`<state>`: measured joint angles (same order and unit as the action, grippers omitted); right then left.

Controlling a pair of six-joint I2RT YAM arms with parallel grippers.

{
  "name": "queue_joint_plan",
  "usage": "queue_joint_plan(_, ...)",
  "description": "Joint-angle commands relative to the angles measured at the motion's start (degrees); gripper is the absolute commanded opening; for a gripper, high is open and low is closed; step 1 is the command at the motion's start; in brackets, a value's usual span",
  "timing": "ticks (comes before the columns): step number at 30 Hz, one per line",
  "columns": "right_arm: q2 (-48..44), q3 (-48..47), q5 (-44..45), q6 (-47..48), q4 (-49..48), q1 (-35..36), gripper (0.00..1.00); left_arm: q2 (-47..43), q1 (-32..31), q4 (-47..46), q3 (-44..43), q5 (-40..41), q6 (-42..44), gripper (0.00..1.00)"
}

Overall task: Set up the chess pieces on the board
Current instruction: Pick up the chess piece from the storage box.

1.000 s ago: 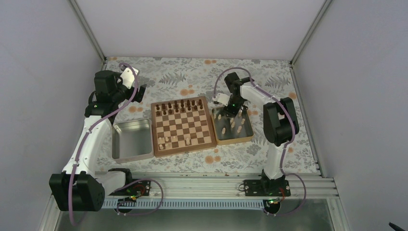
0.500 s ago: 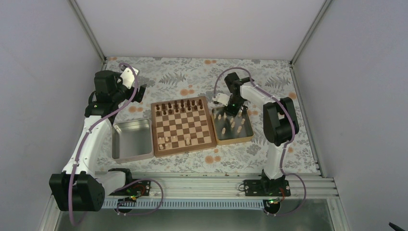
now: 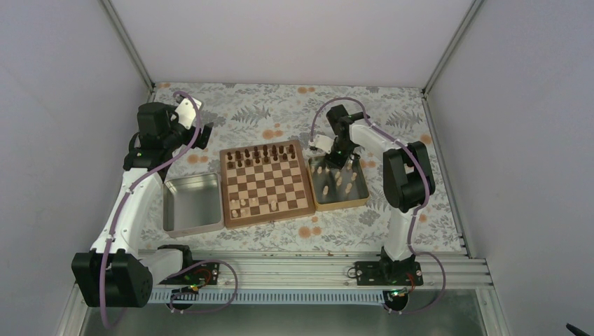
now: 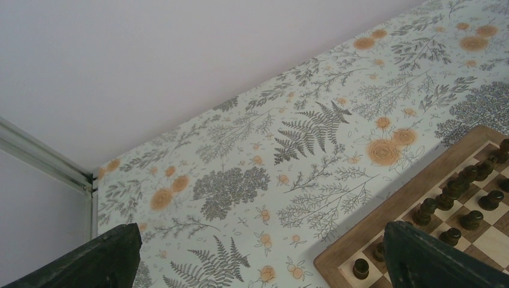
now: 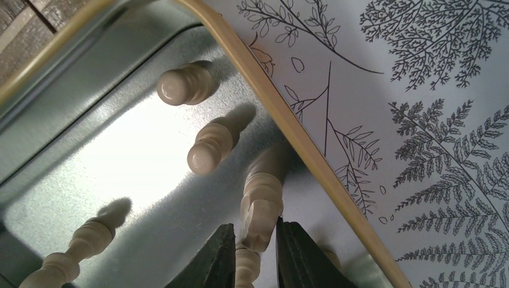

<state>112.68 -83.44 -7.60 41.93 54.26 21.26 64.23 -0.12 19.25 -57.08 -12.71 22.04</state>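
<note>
My right gripper will next go up over the tray's rim. It will then go down into an empty near-row square (image 3: 291,204) back and to its left in the top view, and let go.
The board (image 3: 225,185) lies mid-table. Dark pieces (image 3: 263,154) fill its far rows and a few pale chess pieces (image 3: 242,205) stand on its near rows. More pale pieces (image 3: 340,183) lie in the wooden-rimmed tray (image 3: 340,204) right of the board. My right gripper (image 3: 341,159) is down in the tray's far end. In the right wrist view it (image 5: 255,231) is shut on a pale piece (image 5: 262,204) beside the rim (image 5: 288,120). My left gripper (image 3: 203,136) hangs open and empty above the cloth off the board's far left corner (image 4: 396,213).
An empty shiny metal tray (image 3: 189,203) sits against the board's left side. Loose pale pieces (image 5: 210,147) lie near the held one on the tray floor. The enclosure walls stand close on the left, back and right.
The right wrist has shifted very slightly at the tray's far end. The left arm has not moved.
</note>
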Motion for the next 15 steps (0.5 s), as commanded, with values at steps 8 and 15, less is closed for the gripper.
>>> queue_joint_plan(8,0.7,-1.3,-1.1,-0.5,-0.9,0.0,0.09,-0.4,0.3,0.4,-0.4,-1.3,0.5,1.00)
queue_joint_plan(15,-3.5,-2.3,-0.1,-0.7,1.4,0.0,0.05,-0.4,0.3,0.4,-0.4,-1.3,0.5,1.00)
